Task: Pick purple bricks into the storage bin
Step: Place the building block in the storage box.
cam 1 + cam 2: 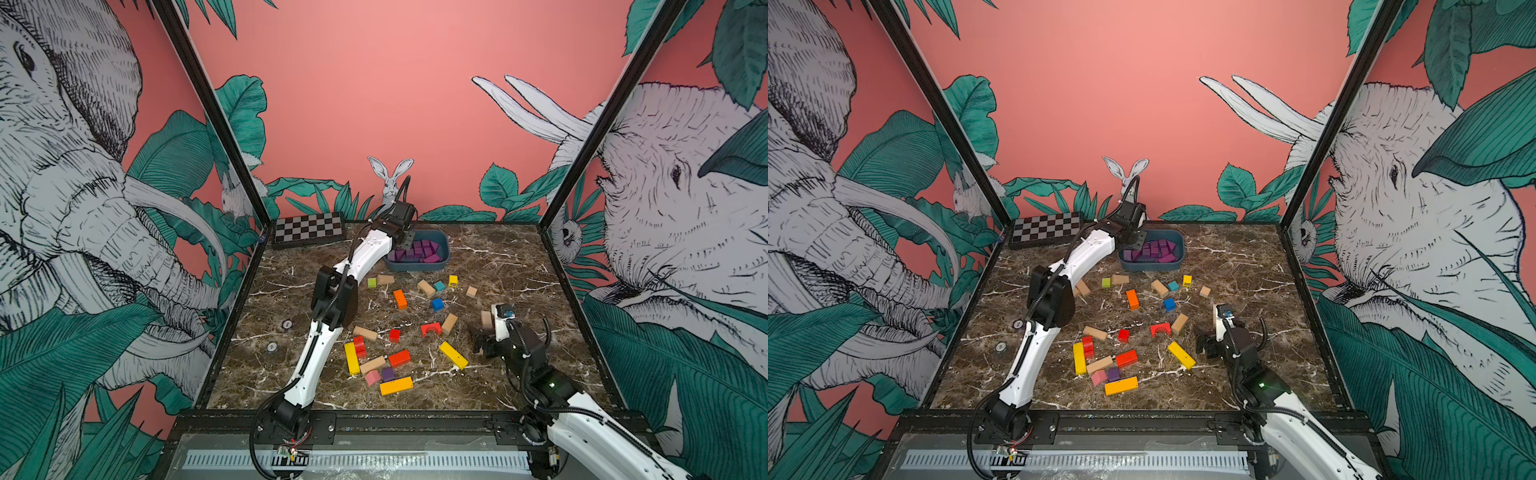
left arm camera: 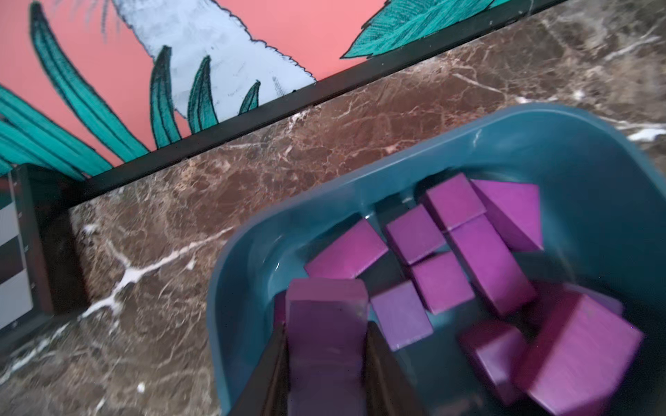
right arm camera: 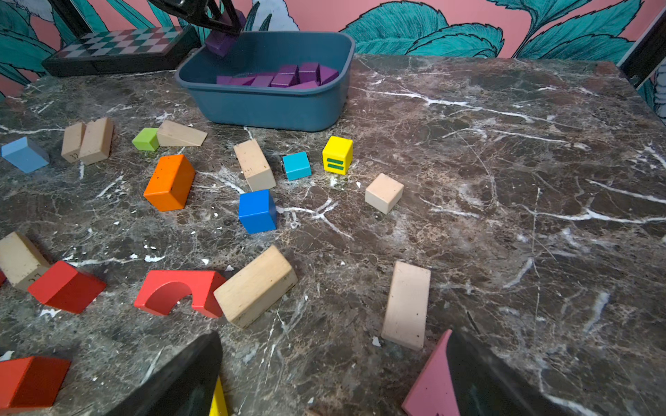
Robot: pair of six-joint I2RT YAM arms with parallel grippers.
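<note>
Next, my left gripper goes down to the bin's end by the checkerboard box (image 2: 285, 264), as that end lies below it. It releases the purple brick there beside the others.
The dark blue-grey storage bin (image 1: 417, 266) (image 1: 1150, 266) (image 3: 266, 108) stands at the back of the table with several purple bricks (image 1: 419, 251) (image 1: 1156, 251) (image 2: 490, 263) (image 3: 288, 75) lying in it. My left gripper (image 1: 405, 240) (image 1: 1138, 241) (image 2: 326, 322) hangs over the bin's left end, shut on a purple brick (image 2: 326, 345) (image 3: 221, 43). One purple brick (image 1: 387, 374) (image 1: 1113, 374) lies loose near the table's front. My right gripper (image 1: 482, 340) (image 1: 1206, 343) (image 3: 331, 360) sits low at the front right, open, nothing between its fingers.
A pink wedge (image 3: 432, 381) lies against one right finger and a yellow bar (image 3: 218, 399) by the other. Several coloured and plain wooden blocks litter the middle. A pink block (image 1: 372, 377) and an orange bar (image 1: 396, 386) flank the loose purple brick. A checkerboard box (image 1: 308, 228) lies back left.
</note>
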